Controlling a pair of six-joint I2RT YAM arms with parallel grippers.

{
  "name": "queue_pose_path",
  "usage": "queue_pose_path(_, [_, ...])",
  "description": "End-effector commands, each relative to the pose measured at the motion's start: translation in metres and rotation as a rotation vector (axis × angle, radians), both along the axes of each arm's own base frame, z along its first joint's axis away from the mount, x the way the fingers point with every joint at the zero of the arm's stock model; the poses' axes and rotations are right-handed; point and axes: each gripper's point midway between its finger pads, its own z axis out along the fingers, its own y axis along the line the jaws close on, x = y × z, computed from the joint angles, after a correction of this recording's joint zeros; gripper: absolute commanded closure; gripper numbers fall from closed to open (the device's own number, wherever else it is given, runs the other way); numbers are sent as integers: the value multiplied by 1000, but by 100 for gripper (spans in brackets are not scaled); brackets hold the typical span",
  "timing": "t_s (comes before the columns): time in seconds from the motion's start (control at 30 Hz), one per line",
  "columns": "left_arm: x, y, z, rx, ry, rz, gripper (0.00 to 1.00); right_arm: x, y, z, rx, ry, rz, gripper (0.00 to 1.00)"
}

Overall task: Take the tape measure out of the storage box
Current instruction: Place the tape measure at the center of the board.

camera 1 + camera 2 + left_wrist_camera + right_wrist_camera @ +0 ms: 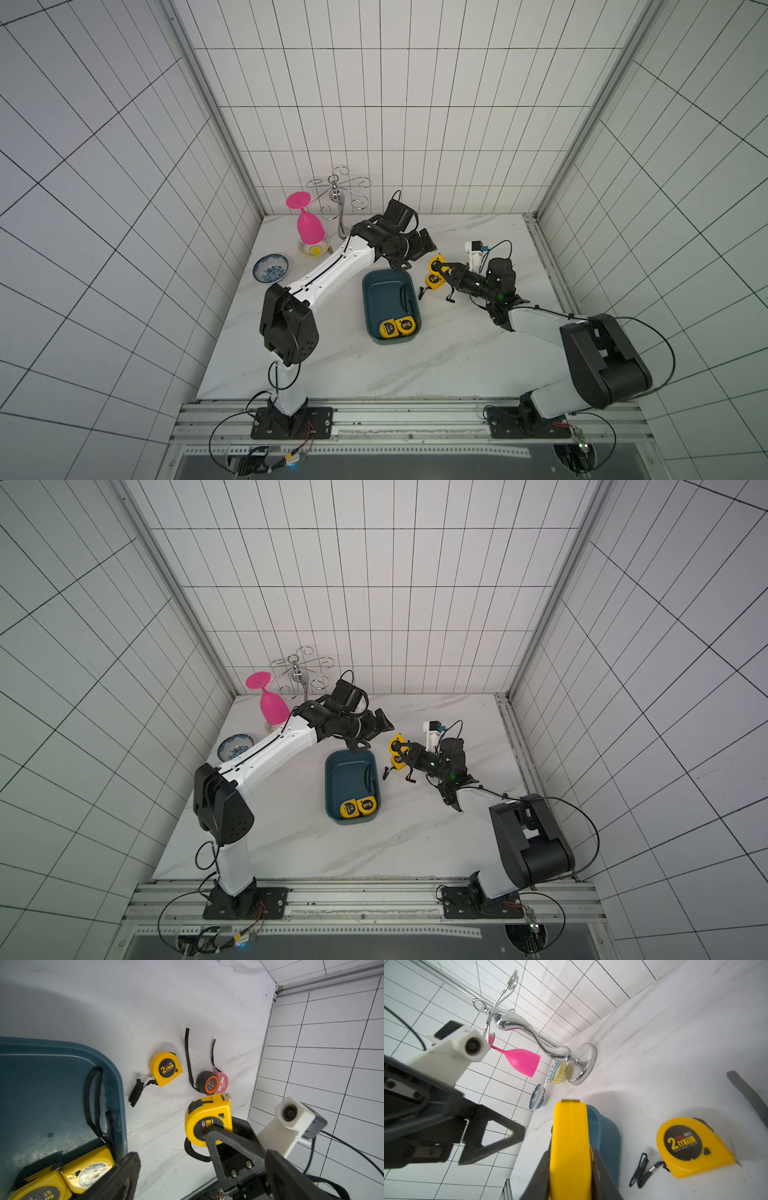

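The bare tabletop beside the box is empty, so my right gripper needs to move down and back to that spot and let go of the yellow tape measure.
The dark teal storage box (382, 299) (345, 779) lies mid-table with two yellow tape measures (397, 327) (89, 1167) at its near end. My right gripper (441, 270) (569, 1178) is shut on another yellow tape measure (435, 262) (207, 1118) (569, 1142), held just right of the box's far end, above the table. My left gripper (413, 254) (202, 1155) hovers over the box's far rim, open and holding nothing.
A yellow 2 m tape measure (432, 282) (166, 1069) (691, 1147) lies on the table right of the box, with a black-and-orange one (207, 1082) and a pink one (222, 1082) beyond. At back left stand a chrome rack (338, 203) holding a pink goblet (309, 228), a yellow-patterned bowl (313, 249) and a blue-and-white bowl (270, 268).
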Motion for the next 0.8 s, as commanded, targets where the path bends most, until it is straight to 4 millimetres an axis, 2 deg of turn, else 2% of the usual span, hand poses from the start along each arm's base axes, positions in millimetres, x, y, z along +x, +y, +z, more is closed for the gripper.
queue_pose_path(0.0, [3,36,-3,83,-51,26,2,-15,1,-30,14,126,57,90])
queue_pose_path(0.13, [0,67,-20,153,-44,53,2,-22,2,-59,-1,224,85,90])
queue_pose_path(0.23, [-4,81,-33,190,-27,57,2,-25,2,-75,-9,269,89,91])
queue_pose_path(0.37, [-11,87,-48,218,1,45,2,-24,1,-95,-34,343,90,92])
queue_pose_path(0.53, [-17,88,-62,233,30,29,2,-23,-2,-110,-48,406,80,93])
queue_pose_path(0.77, [-22,92,-70,255,44,14,2,-25,-9,-121,-75,463,70,92])
